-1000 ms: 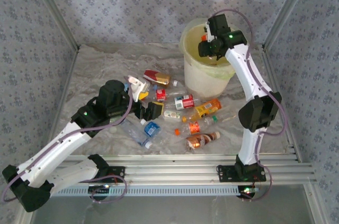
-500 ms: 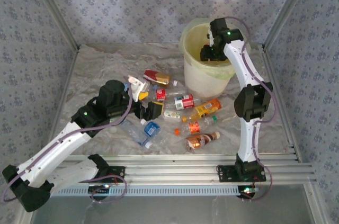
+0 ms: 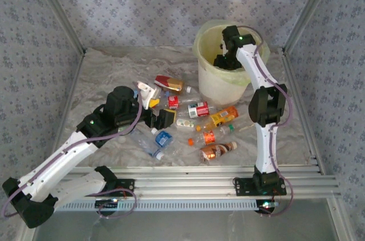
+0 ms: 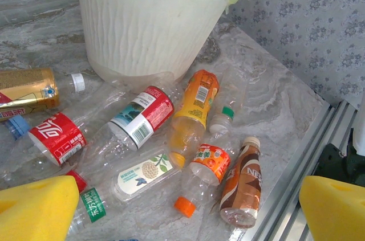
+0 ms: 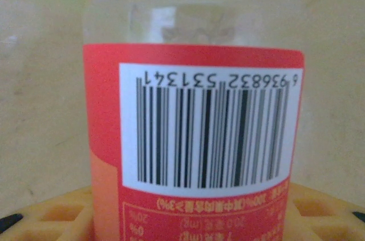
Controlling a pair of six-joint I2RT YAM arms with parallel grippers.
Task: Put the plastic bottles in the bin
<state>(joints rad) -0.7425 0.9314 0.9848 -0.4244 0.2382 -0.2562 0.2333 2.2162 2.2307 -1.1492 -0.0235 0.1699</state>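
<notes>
My right gripper stays below the bin's rim next and spreads the yellow fingers to release the clear plastic bottle. The bin's lined inside already surrounds the gripper.
My right gripper (image 3: 223,58) reaches down inside the bin (image 3: 219,84), a cream-white bucket with a pale yellow-green liner. It is shut on a clear plastic bottle (image 5: 194,121) with a red label and a barcode, held between yellow pads (image 5: 48,212). The liner (image 5: 40,81) is behind the bottle. My left gripper (image 3: 162,117) hangs open over the plastic bottles (image 3: 197,121) scattered on the table, left of the bin. Below its yellow pads (image 4: 34,207) lie an orange-capped bottle (image 4: 208,167), a brown bottle (image 4: 242,181) and an orange bottle (image 4: 194,104), close to the bin (image 4: 142,19).
Aluminium rails (image 3: 217,181) run along the near table edge, just beside the brown bottle (image 3: 217,151). Metal frame posts (image 3: 57,19) and patterned walls close in the left, back and right sides. The table left of the bottles (image 3: 108,76) is bare marble.
My right arm has swung in and lowered its gripper with the red-label bottle deeper into the bin. The left arm and the bottles on the table have not moved.
</notes>
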